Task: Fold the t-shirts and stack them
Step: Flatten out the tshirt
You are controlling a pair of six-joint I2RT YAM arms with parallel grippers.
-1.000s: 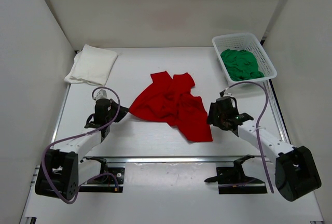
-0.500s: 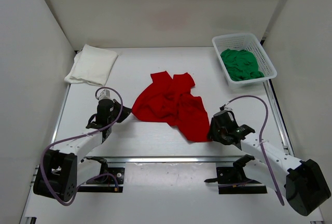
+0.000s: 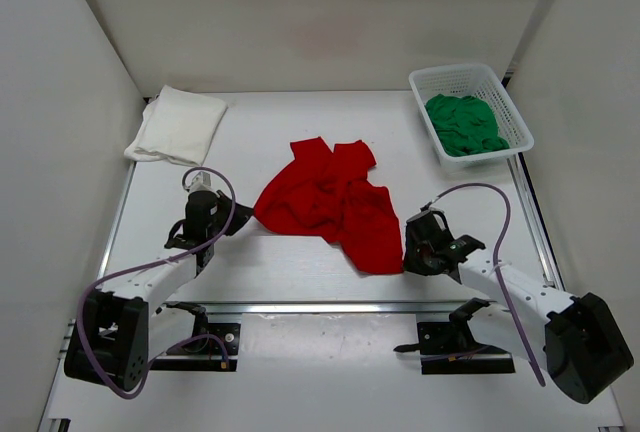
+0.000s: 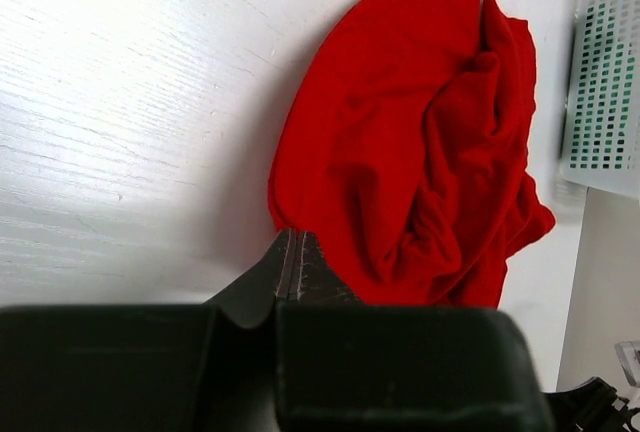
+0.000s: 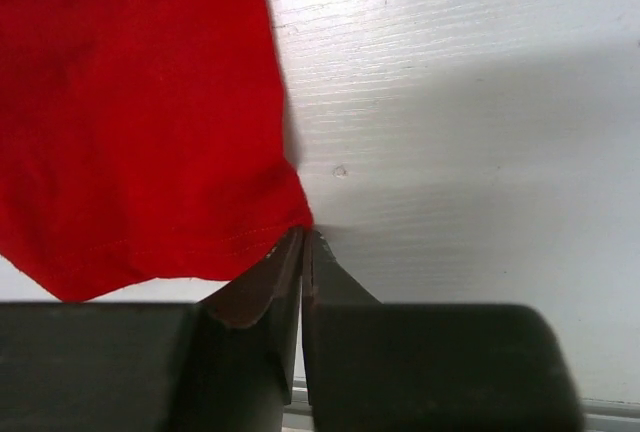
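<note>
The left gripper moves up, outward, then down onto the bare tabletop beside the white t-shirt next and releases, because the red t-shirt (image 3: 335, 202) lies crumpled.
The red t-shirt (image 3: 335, 202) lies crumpled in the middle of the table. My left gripper (image 3: 243, 220) is shut, its tips (image 4: 292, 237) pinching the shirt's left edge (image 4: 400, 152). My right gripper (image 3: 407, 255) is shut too, its tips (image 5: 303, 234) closed on the hemmed near right corner of the red t-shirt (image 5: 140, 132). The white t-shirt (image 3: 178, 124) lies folded at the back left. A green t-shirt (image 3: 463, 122) sits bunched inside the basket.
A white mesh basket (image 3: 517, 117) stands at the back right and shows at the edge of the left wrist view (image 4: 605, 82). White walls enclose the table on three sides. A metal rail (image 3: 320, 304) runs along the near edge, by both arm bases.
My right gripper moved nearer along the shirt's right side to its near right corner and went from open to shut there. The left gripper stayed shut and barely moved.
</note>
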